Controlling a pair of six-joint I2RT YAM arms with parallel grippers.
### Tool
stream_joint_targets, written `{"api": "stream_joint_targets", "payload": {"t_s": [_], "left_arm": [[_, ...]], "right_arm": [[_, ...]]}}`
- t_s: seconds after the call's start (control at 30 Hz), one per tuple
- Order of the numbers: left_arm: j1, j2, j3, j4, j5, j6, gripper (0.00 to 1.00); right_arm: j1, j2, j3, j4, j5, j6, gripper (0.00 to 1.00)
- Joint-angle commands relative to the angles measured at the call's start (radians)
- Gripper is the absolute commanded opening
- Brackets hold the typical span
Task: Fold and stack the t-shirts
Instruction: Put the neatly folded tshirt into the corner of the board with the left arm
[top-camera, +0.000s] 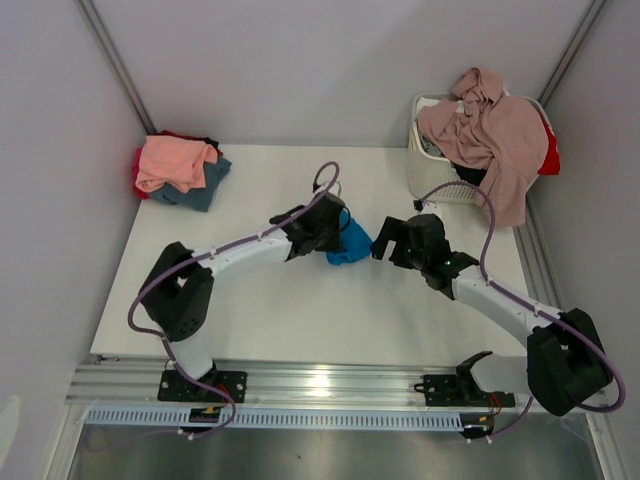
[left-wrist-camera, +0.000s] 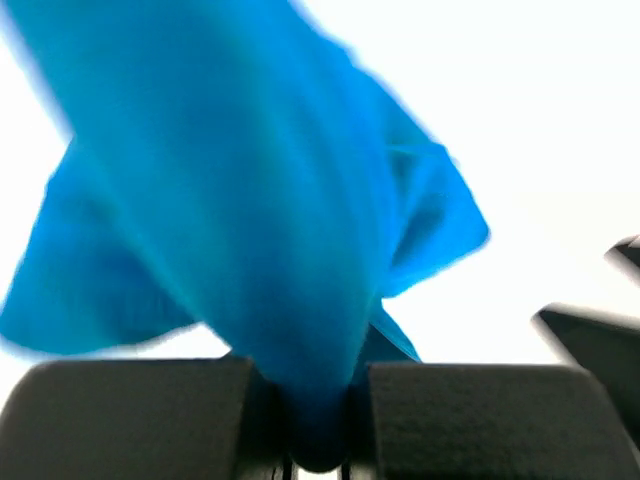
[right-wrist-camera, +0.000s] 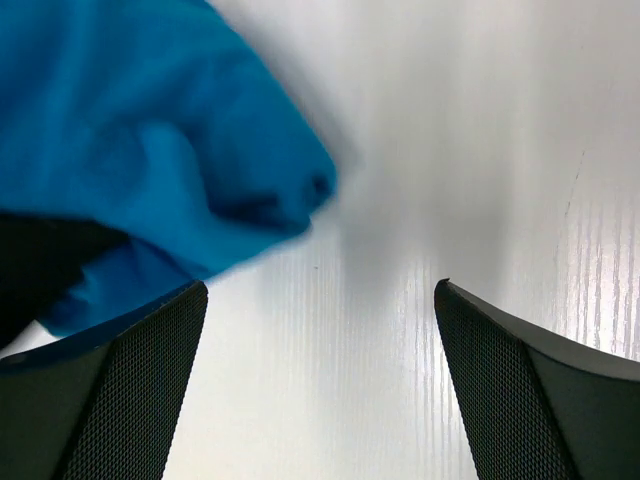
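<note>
My left gripper swings outward over the salmon pink shirt (top-camera: 172, 160) next and releases the blue t-shirt (top-camera: 350, 244) there, as folded shirts already lie stacked in the table's far corner.
My left gripper (top-camera: 338, 232) is shut on the bright blue t-shirt (top-camera: 350, 244), which hangs bunched from it over the middle of the table. In the left wrist view the blue cloth (left-wrist-camera: 250, 200) is pinched between the two black fingers (left-wrist-camera: 130, 420). My right gripper (top-camera: 383, 246) is open and empty just right of the shirt; its wrist view shows the blue cloth (right-wrist-camera: 140, 150) at upper left, ahead of the left finger (right-wrist-camera: 110, 390). A folded stack, with a salmon pink shirt (top-camera: 172, 160) on a slate blue-grey shirt (top-camera: 208, 180), lies at the far left.
A white slatted basket (top-camera: 425, 165) stands at the far right corner, with a dusty mauve-pink shirt (top-camera: 495, 135) draped over it and red cloth (top-camera: 549, 150) at its right side. Grey walls close in the table (top-camera: 300, 310) on three sides.
</note>
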Motion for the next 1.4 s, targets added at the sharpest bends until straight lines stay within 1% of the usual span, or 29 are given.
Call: {"api": "stream_joint_targets", "payload": {"t_s": [0.0,0.13,0.2,0.23,0.3,0.33,0.37,0.4,0.43,0.53,0.57,0.63,0.67,0.73,0.93,1.0,1.03,1.07,1.13,1.23,1.27,1.33,1.37], "left_arm": [[0.056,-0.07,0.143,-0.002,-0.032,0.116,0.01],[0.139,-0.068,0.212,0.001,0.011,0.165,0.0],[0.183,-0.044,0.292,-0.021,0.036,0.207,0.0],[0.197,-0.033,0.342,-0.034,0.022,0.223,0.0],[0.237,0.008,0.396,-0.088,0.001,0.268,0.0],[0.251,0.024,0.475,-0.102,-0.019,0.292,0.0],[0.265,0.038,0.497,-0.11,-0.03,0.305,0.0],[0.294,0.05,0.517,-0.125,-0.042,0.311,0.0],[0.311,0.074,0.577,-0.133,-0.057,0.317,0.0],[0.381,0.122,0.649,-0.168,-0.053,0.322,0.0],[0.401,0.131,0.7,-0.177,-0.055,0.319,0.0],[0.458,0.162,0.731,-0.206,-0.056,0.311,0.0],[0.49,0.171,0.77,-0.209,-0.058,0.313,0.0],[0.516,0.188,0.79,-0.217,-0.077,0.334,0.0],[0.621,0.263,0.925,-0.245,-0.162,0.369,0.0],[0.667,0.288,0.953,-0.232,-0.147,0.375,0.0],[0.687,0.291,0.985,-0.226,-0.118,0.374,0.0],[0.722,0.292,0.993,-0.219,-0.101,0.369,0.0],[0.753,0.299,1.005,-0.183,-0.061,0.368,0.0],[0.795,0.321,1.011,-0.136,-0.062,0.382,0.0],[0.835,0.331,1.019,-0.128,-0.062,0.382,0.0],[0.869,0.363,1.019,-0.111,-0.058,0.374,0.0],[0.906,0.372,1.024,-0.108,-0.042,0.368,0.0]], "right_arm": [[0.011,-0.034,-0.012,0.018,0.047,-0.023,0.99],[0.012,-0.077,-0.026,0.014,0.057,-0.028,0.99],[0.016,-0.093,-0.038,0.011,0.061,-0.031,0.99],[0.016,-0.109,-0.043,0.008,0.063,-0.031,0.99],[0.016,-0.122,-0.053,0.002,0.067,-0.031,0.99],[0.016,-0.137,-0.055,-0.003,0.067,-0.031,1.0],[0.016,-0.145,-0.058,-0.006,0.069,-0.028,0.99],[0.016,-0.151,-0.066,-0.011,0.069,-0.028,1.0],[0.016,-0.16,-0.07,-0.014,0.07,-0.025,0.99],[0.022,-0.192,-0.081,-0.034,0.072,-0.025,1.0],[0.022,-0.212,-0.084,-0.047,0.077,-0.024,0.99],[0.028,-0.237,-0.099,-0.06,0.087,-0.022,1.0],[0.029,-0.261,-0.106,-0.069,0.089,-0.019,0.99],[0.032,-0.284,-0.118,-0.08,0.092,-0.013,0.99],[0.055,-0.352,-0.141,-0.127,0.097,0.012,0.99],[0.072,-0.358,-0.144,-0.144,0.101,0.021,0.99],[0.081,-0.363,-0.145,-0.149,0.106,0.029,0.99],[0.109,-0.364,-0.147,-0.156,0.118,0.035,0.99],[0.14,-0.358,-0.149,-0.164,0.129,0.049,1.0],[0.198,-0.344,-0.139,-0.179,0.147,0.062,0.99],[0.21,-0.334,-0.133,-0.192,0.161,0.064,0.99],[0.241,-0.321,-0.115,-0.209,0.176,0.067,0.99],[0.25,-0.309,-0.109,-0.227,0.187,0.073,0.99]]}}
